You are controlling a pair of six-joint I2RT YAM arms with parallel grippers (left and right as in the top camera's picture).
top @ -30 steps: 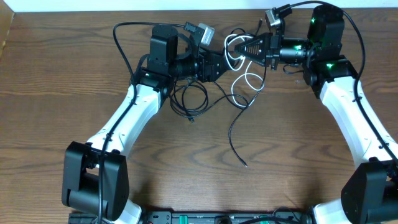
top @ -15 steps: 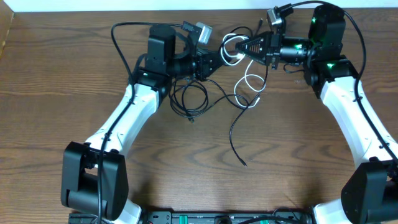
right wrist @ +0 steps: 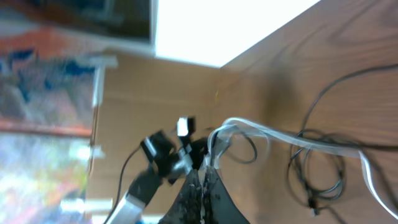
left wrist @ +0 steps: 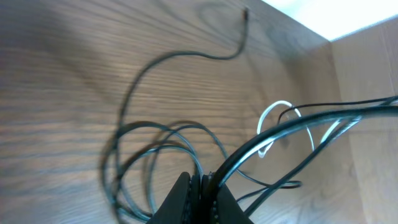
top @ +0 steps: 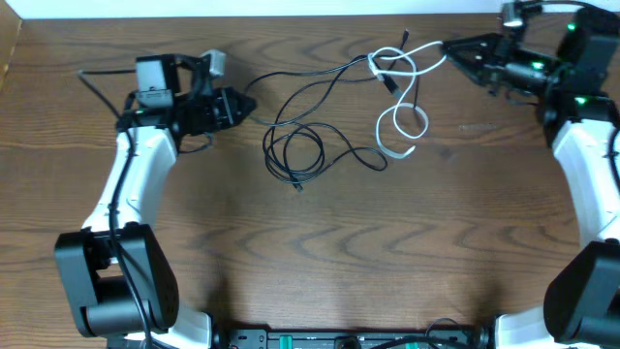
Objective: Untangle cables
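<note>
I need to move my right gripper down and to the right next, away from the black cable, and leave the white cable (top: 397,151) behind on the table. Its loops already hang across the parts of the black cable beyond the loose coil.
The cables lie spread across the table's far half. A black cable (top: 310,82) runs in a slack curve from my left gripper (top: 250,103) toward the upper middle; the jaws are shut on it (left wrist: 261,137). More black cable lies in a loose coil (top: 321,150) at mid-table. The white cable (top: 397,151) hangs in loops from my right gripper (top: 448,47), which is shut on it (right wrist: 249,127) at the far right. White and black strands cross near the top centre (top: 387,66). In the left wrist view the white loop (left wrist: 273,112) lies beyond the black strands.
The wooden table (top: 320,262) ends at a pale wall along the far edge. My left arm (top: 126,184) runs down the left side and my right arm (top: 591,184) down the right. A black plug end (left wrist: 245,11) lies near the table's edge.
The left gripper shut on the black cable and swung far left. The right gripper moved right and back with the white cable. The bundle is now pulled out wide between them.
</note>
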